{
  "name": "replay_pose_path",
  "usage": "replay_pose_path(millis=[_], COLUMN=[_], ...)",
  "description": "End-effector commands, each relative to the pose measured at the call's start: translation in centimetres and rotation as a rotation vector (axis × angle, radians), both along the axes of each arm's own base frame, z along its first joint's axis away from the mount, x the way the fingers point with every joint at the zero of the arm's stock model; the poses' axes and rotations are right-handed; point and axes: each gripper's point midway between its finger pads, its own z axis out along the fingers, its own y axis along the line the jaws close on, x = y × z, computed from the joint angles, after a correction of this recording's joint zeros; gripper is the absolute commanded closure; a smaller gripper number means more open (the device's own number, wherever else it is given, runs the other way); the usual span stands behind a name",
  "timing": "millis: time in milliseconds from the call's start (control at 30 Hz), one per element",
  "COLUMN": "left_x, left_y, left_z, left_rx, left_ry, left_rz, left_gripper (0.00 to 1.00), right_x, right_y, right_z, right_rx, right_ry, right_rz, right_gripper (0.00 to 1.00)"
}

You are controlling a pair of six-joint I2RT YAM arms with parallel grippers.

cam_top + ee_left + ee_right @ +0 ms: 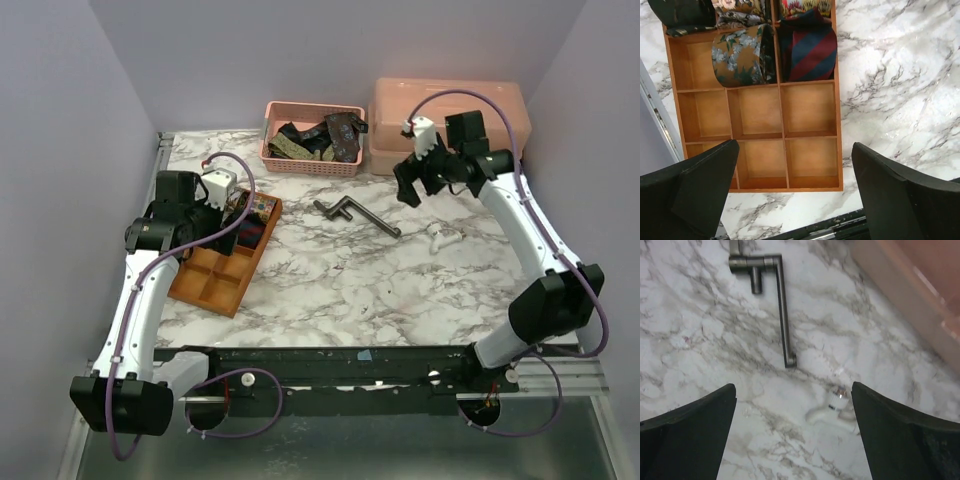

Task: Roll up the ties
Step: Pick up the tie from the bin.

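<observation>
The robot's right gripper should swing outward over the pink basket [270, 157] and go down onto the dark brown tie, because the tie lies on top beside the lidded bin.
Several loose ties [318, 137] lie heaped in a pink basket [270, 157] at the back. Rolled ties fill the far compartments of a wooden tray [213, 287] on the left. In the left wrist view I see an olive-gold floral coil [739, 61], a blue and red striped coil [809, 50] and a dark coil [682, 15]. My left gripper [234, 214] [795, 149] hangs open above the tray's bare near compartments [810, 111], holding nothing. Over the marble at the back right, my right gripper [407, 188] [792, 390] also stands open with nothing in it.
A grey metal crank-shaped bar [357, 217] [782, 315] lies mid-table. A small white object [441, 238] [837, 407] rests on the marble below the right gripper. A lidded pink bin [448, 125] [920, 295] stands at the back right. Walls close in on both sides.
</observation>
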Motion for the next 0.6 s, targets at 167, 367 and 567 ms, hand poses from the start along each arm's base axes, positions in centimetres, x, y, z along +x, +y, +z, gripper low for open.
replay_pose_path(millis=[167,367,567], left_x=[1.7,0.8,0.1], left_y=[-0.1,0.8,1.5], left_z=[3.7,2.9,2.1], left_rx=[-0.053,-0.023,0.009], left_ry=[-0.079,-0.061,-0.035], left_rz=[0.088,0.124,0.144], left_gripper=[0.01,0.02,0.01], right_x=[14.5,21.8,26.7], right_y=[10.3,14.0,14.7], right_z=[7.6,6.0,1.2], right_rx=[0.032,-0.013,-0.146], right_ry=[-0.359,-0.486,-0.630], right_rz=[-0.035,-0.116,-0.200], right_gripper=[0.00,0.00,0.00])
